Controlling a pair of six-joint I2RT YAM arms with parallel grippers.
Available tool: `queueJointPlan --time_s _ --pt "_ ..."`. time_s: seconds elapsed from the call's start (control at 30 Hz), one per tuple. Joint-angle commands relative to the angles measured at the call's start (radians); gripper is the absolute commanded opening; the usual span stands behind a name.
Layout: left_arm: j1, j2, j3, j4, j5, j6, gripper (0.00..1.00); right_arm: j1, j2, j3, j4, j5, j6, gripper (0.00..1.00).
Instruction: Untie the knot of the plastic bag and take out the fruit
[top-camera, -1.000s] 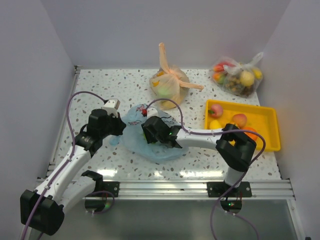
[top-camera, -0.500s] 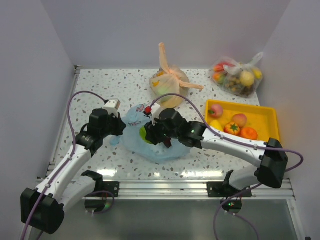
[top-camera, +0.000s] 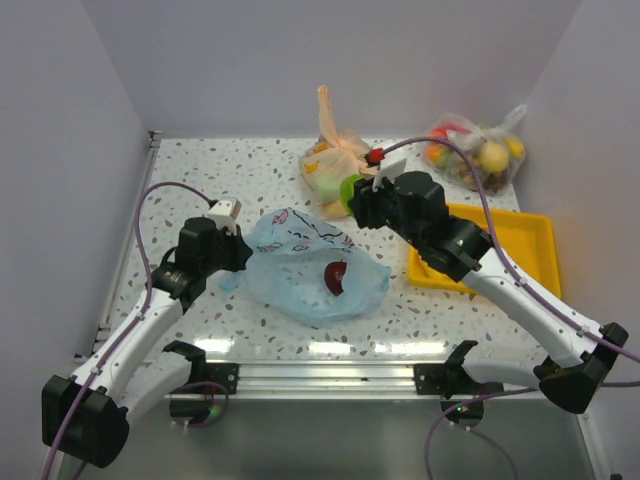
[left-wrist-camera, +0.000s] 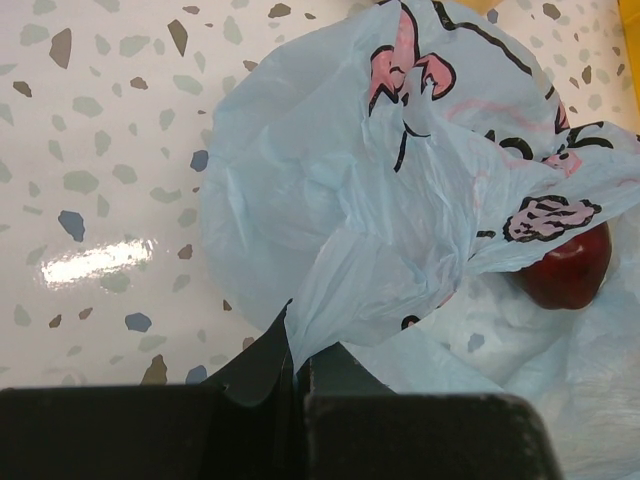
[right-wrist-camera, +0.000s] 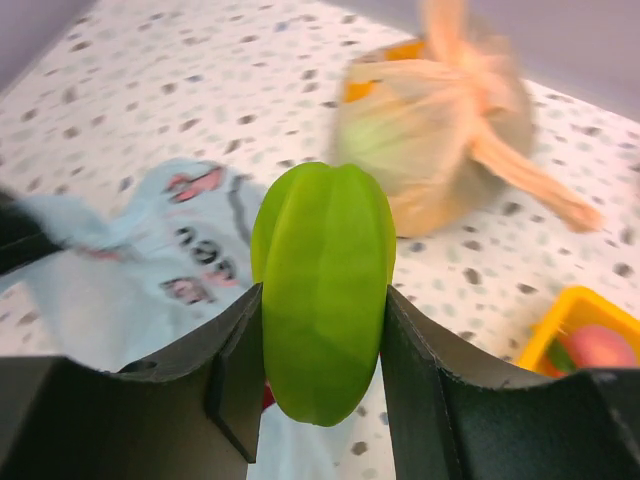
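Observation:
I will carry the green fruit with my right gripper over the yellow tray, to the right in the top view, and then lower it in, because the tray already holds fruit.
The light blue plastic bag (top-camera: 305, 265) with pink prints lies open on the table; it also fills the left wrist view (left-wrist-camera: 400, 210). A dark red apple (top-camera: 336, 277) lies in its mouth, also seen in the left wrist view (left-wrist-camera: 568, 266). My left gripper (top-camera: 240, 255) is shut on the bag's left edge (left-wrist-camera: 300, 345). My right gripper (top-camera: 352, 195) is shut on a green ridged fruit (right-wrist-camera: 323, 285), held in the air behind the bag, near the orange bag. No knot shows in the blue bag.
An orange bag (top-camera: 338, 165) with tied handles stands at the back centre. A clear bag of fruit (top-camera: 475, 150) lies at the back right. A yellow tray (top-camera: 525, 240) on the right is partly hidden by my right arm. Walls close the table's left, back and right.
My right gripper has come out of the blue bag with the green fruit and swung up and right towards the tray. The left gripper has kept its hold. The apple now shows.

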Motion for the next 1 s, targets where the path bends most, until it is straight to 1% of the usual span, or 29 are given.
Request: queueJointPlan --time_s 0.0,0.03,0.07,0.13,0.17,0.23,0.27,0.3,0.33,0.37,0.4,0.43,0.47,0.53,0.57,0.67,0.7,0.8,0.83,0.87,0.9,0.93,0.97 --pt "0.007 -0.007 -0.004 0.028 -0.005 0.014 0.00 -0.111 -0.028 -0.001 -0.035 0.183 0.027 0.03" --pt "0.005 -0.005 -0.004 0.031 -0.005 0.014 0.00 -0.143 -0.033 -0.011 -0.034 0.228 0.053 0.03" --pt "0.007 -0.005 -0.002 0.031 -0.003 0.014 0.00 -0.213 -0.034 -0.034 -0.034 0.237 0.068 0.03" --pt "0.007 -0.003 -0.002 0.031 -0.002 0.014 0.00 -0.292 -0.037 -0.064 -0.026 0.231 0.122 0.03" --pt "0.005 -0.003 -0.002 0.031 -0.001 0.014 0.00 -0.371 -0.037 -0.102 -0.009 0.213 0.139 0.03" --pt "0.007 -0.003 -0.004 0.029 -0.001 0.014 0.00 -0.450 -0.028 -0.136 0.008 0.159 0.192 0.04" --pt "0.007 -0.003 -0.004 0.031 0.000 0.012 0.00 -0.529 -0.020 -0.167 0.021 0.138 0.211 0.04" --pt "0.007 -0.003 -0.004 0.031 0.000 0.014 0.00 -0.568 -0.013 -0.181 0.028 0.118 0.250 0.05" --pt "0.007 -0.002 -0.004 0.031 0.000 0.014 0.00 -0.603 -0.004 -0.192 0.032 0.093 0.271 0.06" --pt "0.007 -0.002 -0.004 0.031 0.000 0.015 0.00 -0.669 0.018 -0.213 0.040 0.055 0.291 0.09" --pt "0.007 -0.002 -0.004 0.031 0.002 0.015 0.00 -0.699 0.030 -0.224 0.046 0.032 0.330 0.11" --pt "0.005 0.000 -0.002 0.031 0.000 0.015 0.00 -0.754 0.041 -0.238 0.058 0.006 0.346 0.12" --pt "0.005 0.001 -0.002 0.031 0.000 0.015 0.00 -0.777 0.068 -0.261 0.080 -0.042 0.364 0.13" --pt "0.007 0.004 -0.002 0.029 0.000 0.017 0.00 -0.805 0.096 -0.278 0.093 -0.057 0.401 0.16" --pt "0.007 0.006 -0.002 0.029 0.000 0.017 0.00 -0.846 0.113 -0.290 0.103 -0.060 0.412 0.17" --pt "0.007 0.009 -0.002 0.031 0.000 0.017 0.00 -0.878 0.165 -0.301 0.118 -0.068 0.430 0.28" --pt "0.005 0.010 -0.001 0.031 0.000 0.017 0.00 -0.883 0.188 -0.299 0.120 -0.067 0.426 0.38" --pt "0.005 0.010 -0.002 0.031 0.002 0.017 0.00 -0.898 0.216 -0.287 0.098 -0.065 0.418 0.60" --pt "0.007 0.013 -0.002 0.031 0.002 0.017 0.00 -0.900 0.219 -0.285 0.092 -0.063 0.418 0.74" --pt "0.007 0.013 -0.002 0.029 0.002 0.017 0.00 -0.900 0.219 -0.279 0.080 -0.065 0.414 0.80" --pt "0.005 0.013 -0.002 0.032 0.002 0.017 0.00 -0.900 0.216 -0.279 0.074 -0.067 0.410 0.84" --pt "0.005 0.015 -0.002 0.032 0.002 0.017 0.00 -0.901 0.213 -0.276 0.066 -0.067 0.407 0.92" --pt "0.005 0.016 -0.002 0.032 0.002 0.017 0.00 -0.900 0.207 -0.275 0.058 -0.070 0.404 0.95"
